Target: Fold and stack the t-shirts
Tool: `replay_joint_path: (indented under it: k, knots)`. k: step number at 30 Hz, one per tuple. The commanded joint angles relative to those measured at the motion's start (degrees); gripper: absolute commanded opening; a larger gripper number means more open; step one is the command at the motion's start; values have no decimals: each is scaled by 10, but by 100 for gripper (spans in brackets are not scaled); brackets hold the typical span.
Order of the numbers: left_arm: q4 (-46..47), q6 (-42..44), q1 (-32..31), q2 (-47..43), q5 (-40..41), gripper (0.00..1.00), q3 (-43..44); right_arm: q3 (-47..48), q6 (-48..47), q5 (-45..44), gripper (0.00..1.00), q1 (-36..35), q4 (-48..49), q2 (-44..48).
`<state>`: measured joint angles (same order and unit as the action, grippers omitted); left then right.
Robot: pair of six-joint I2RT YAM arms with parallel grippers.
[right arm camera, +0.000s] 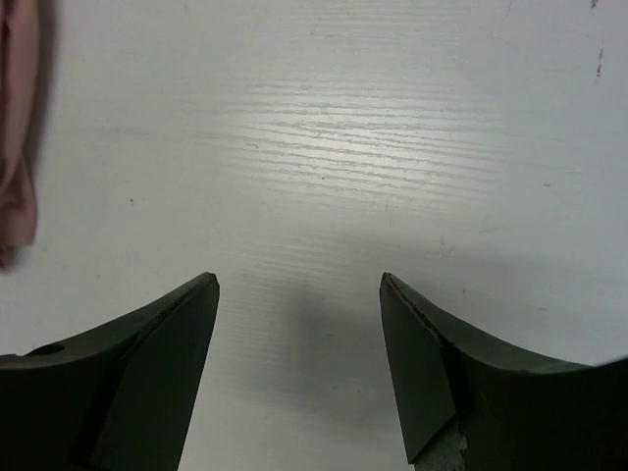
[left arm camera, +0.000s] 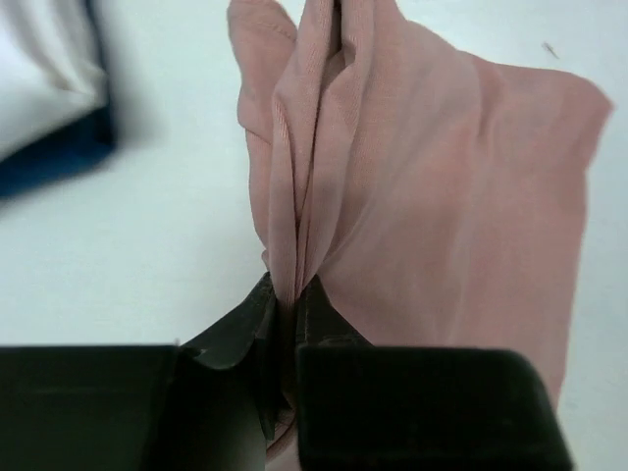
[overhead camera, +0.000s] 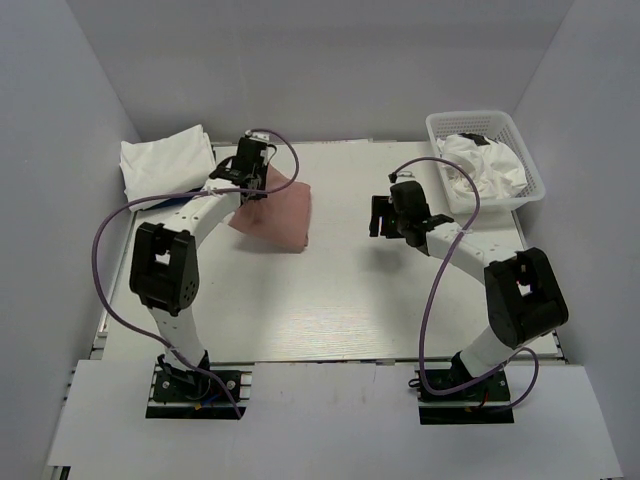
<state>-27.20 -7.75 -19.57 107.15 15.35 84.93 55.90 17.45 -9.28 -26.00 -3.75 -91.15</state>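
Observation:
I will lift my left gripper, move it to the left in the top view and let go over the stack's white top [overhead camera: 165, 166] [left arm camera: 41, 77], because the pink tee is folded.
The dusty-pink t-shirt [overhead camera: 277, 213] lies folded at the back left of the table. My left gripper [overhead camera: 252, 186] is shut on a bunched fold of it [left arm camera: 294, 235] at its far left edge, lifting that edge a little. A stack of folded tees, white [overhead camera: 165, 160] on top of blue [left arm camera: 49, 162], sits at the far left. A white printed tee [overhead camera: 488, 166] lies crumpled in the basket. My right gripper [overhead camera: 382, 218] is open and empty above bare table, right of the pink tee [right arm camera: 15, 137].
The white mesh basket [overhead camera: 528, 150] stands at the back right corner. White walls enclose the table on three sides. Purple cables loop over both arms.

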Motion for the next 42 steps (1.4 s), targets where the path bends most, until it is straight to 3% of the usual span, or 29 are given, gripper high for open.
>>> replay_joint_path:
  k: [1, 14, 23, 27, 42]
  knots:
    - [30, 90, 18, -60, 91, 0, 31, -7, -13, -15, 73, 2, 59, 23]
    - [-2, 163, 102, -10, 77, 0, 187, 18, -11, -11, 73, 2, 82, -28]
    - [-73, 168, 149, 54, 37, 0, 372, 44, -5, 22, 73, 4, 84, -60]
    - [-62, 163, 176, 60, 7, 0, 379, 50, -8, 20, 73, 3, 80, -61]
    - [-22, 141, 314, 208, -30, 0, 437, 83, -25, 3, 73, 2, 50, -57]
